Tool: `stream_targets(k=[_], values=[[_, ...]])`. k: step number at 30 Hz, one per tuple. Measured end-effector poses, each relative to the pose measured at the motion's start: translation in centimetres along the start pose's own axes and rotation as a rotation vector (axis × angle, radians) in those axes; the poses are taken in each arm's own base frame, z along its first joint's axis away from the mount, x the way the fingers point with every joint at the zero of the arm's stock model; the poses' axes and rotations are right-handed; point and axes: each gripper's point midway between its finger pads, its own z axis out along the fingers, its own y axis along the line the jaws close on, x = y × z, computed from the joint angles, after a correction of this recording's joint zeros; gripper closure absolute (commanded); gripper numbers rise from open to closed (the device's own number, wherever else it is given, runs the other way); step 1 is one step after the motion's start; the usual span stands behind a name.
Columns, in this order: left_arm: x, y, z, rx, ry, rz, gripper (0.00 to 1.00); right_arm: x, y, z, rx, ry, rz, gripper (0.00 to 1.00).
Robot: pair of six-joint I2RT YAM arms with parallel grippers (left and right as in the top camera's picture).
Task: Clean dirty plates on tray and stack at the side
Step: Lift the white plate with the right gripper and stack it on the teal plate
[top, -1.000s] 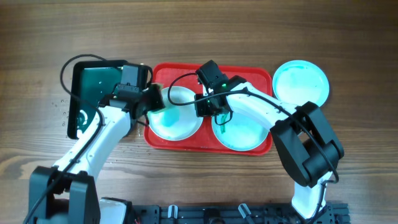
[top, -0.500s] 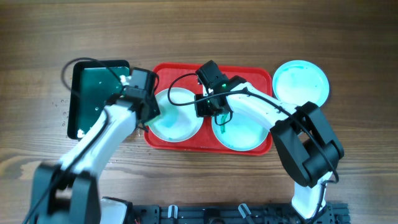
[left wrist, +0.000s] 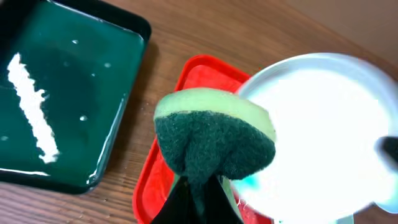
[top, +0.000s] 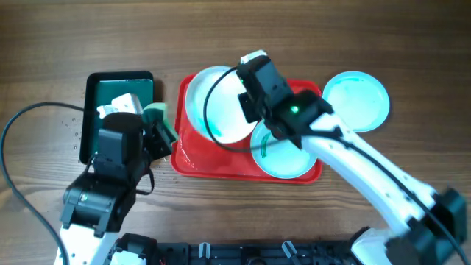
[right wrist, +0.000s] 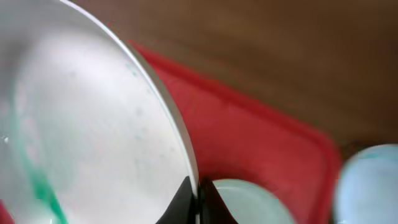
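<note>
I should lift the white plate with my right gripper, then lower it onto the turquoise plate already on the tabletop beside the tray.
My right gripper is shut on the rim of the white plate and holds it lifted and tilted above the left part of the red tray. In the right wrist view the plate shows a green smear at lower left. A turquoise plate lies in the tray's right half. Another turquoise plate lies on the table right of the tray. My left gripper is shut on a green sponge, held by the tray's left edge, next to the white plate.
A dark green narrow tray with wet liquid and a white streak stands left of the red tray; it also shows in the left wrist view. Cables run from both arms across the wooden table.
My right gripper has taken the white plate by its rim and lifted it off the tray, tilted. My left gripper has drawn back to the left with the sponge.
</note>
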Motion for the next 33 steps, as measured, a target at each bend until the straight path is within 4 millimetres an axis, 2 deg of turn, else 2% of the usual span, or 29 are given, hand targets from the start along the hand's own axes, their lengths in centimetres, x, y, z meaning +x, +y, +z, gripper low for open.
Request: stream_targets(k=[2,5,7,11,13,17,18,20,22,24,26,28,29,30,31,33], values=[[-0.2,0.8,-0.7,-0.032,-0.024,-0.005,0.96,-2.8,-2.6,-5.3,0.263,-0.173,-0.136,0.96],[0.4,2.2,0.0,-0.113,0.002,-0.001,0.96,-4.6,-4.4,-7.8,0.474,-0.248,-0.244,0.96],[1.1,2.6,1.5,-0.159,0.054,0.009,0.96,-5.9,-4.0,-9.3,0.554,-0.304,-0.293,0.96],[2.1,3.2,3.4,-0.213,0.120,0.023,0.96,-8.1,-2.5,-12.3,0.659,-0.406,-0.351,0.96],[2.3,3.4,3.9,-0.225,0.136,0.026,0.96,-8.3,-2.0,-13.0,0.684,-0.416,-0.385,0.96],[2.3,3.3,3.9,-0.224,0.134,0.026,0.96,-8.2,-2.2,-13.3,0.712,-0.406,-0.403,0.96],[2.3,3.3,3.9,-0.223,0.133,0.026,0.96,-7.8,-2.4,-13.0,0.707,-0.389,-0.398,0.96],[2.2,3.3,3.9,-0.222,0.131,0.025,0.96,-5.0,-3.8,-10.4,0.634,-0.276,-0.368,0.96],[2.2,3.2,3.9,-0.220,0.128,0.025,0.96,-2.0,-6.4,-7.0,0.545,-0.164,-0.214,0.96],[2.1,3.2,3.9,-0.220,0.128,0.025,0.96,1.1,-11.6,-3.5,0.480,-0.050,0.086,0.96],[2.1,3.2,3.9,-0.220,0.128,0.025,0.96,2.8,-16.4,-2.0,0.433,0.012,0.309,0.96],[2.1,3.2,3.9,-0.220,0.128,0.025,0.96,5.1,-21.7,-1.7,0.419,0.066,0.509,0.96],[2.2,3.2,3.9,-0.220,0.128,0.025,0.96,6.3,-23.8,-1.9,0.415,0.091,0.585,0.96],[2.1,3.2,3.9,-0.220,0.128,0.025,0.96,8.2,-26.9,-2.3,0.424,0.111,0.700,0.96],[2.2,3.2,3.9,-0.220,0.128,0.025,0.96,10.2,-29.2,-2.7,0.433,0.130,0.790,0.96],[2.1,3.2,3.9,-0.220,0.128,0.025,0.96,13.2,-31.7,-2.9,0.451,0.153,0.901,0.96]])
